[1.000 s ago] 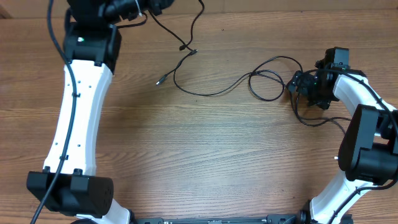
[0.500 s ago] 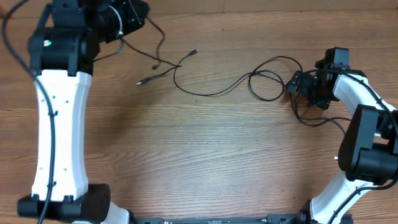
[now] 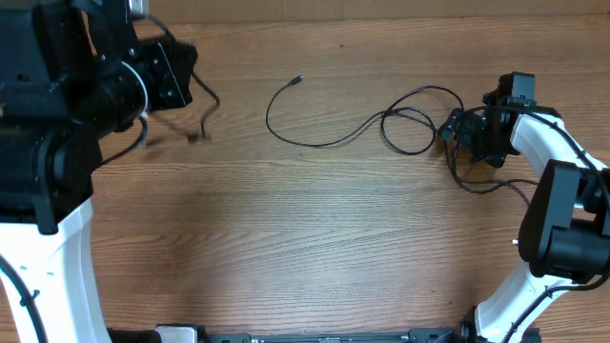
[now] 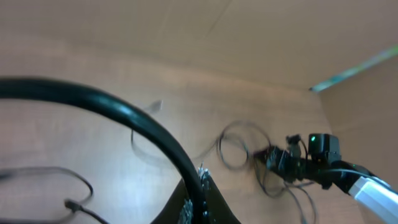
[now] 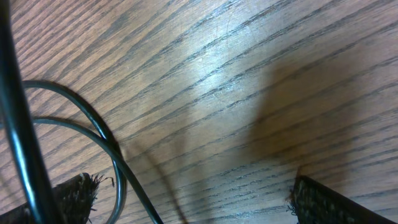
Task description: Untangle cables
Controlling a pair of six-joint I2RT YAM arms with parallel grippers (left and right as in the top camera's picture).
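Observation:
I need to move my left gripper outward next, to the left in the overhead view, and down to release the cable on the far side of the table, clear of the second cable.
My left gripper (image 3: 184,78) is raised high at the far left, shut on a thin black cable (image 3: 209,107) that hangs from it with its plug end dangling. In the left wrist view this cable (image 4: 134,121) runs between the shut fingers (image 4: 189,208). A second cable (image 3: 324,141) lies on the table, its plug (image 3: 298,80) pointing up and right, and a loop (image 3: 408,131) lies near my right gripper (image 3: 456,131). The right gripper (image 5: 193,208) sits low over the wood, open, with black cords (image 5: 93,127) passing beside its left pad (image 5: 71,196).
The white left arm (image 3: 57,248) fills the left edge of the overhead view. The right arm (image 3: 562,191) stands at the right edge, with more thin black cord (image 3: 491,186) looped beneath it. Bare wooden table (image 3: 315,248) lies between them.
The left arm has swung left and up toward the camera, pulling its cable away from the one on the table. That cable's plug has stayed behind. The right arm has not moved.

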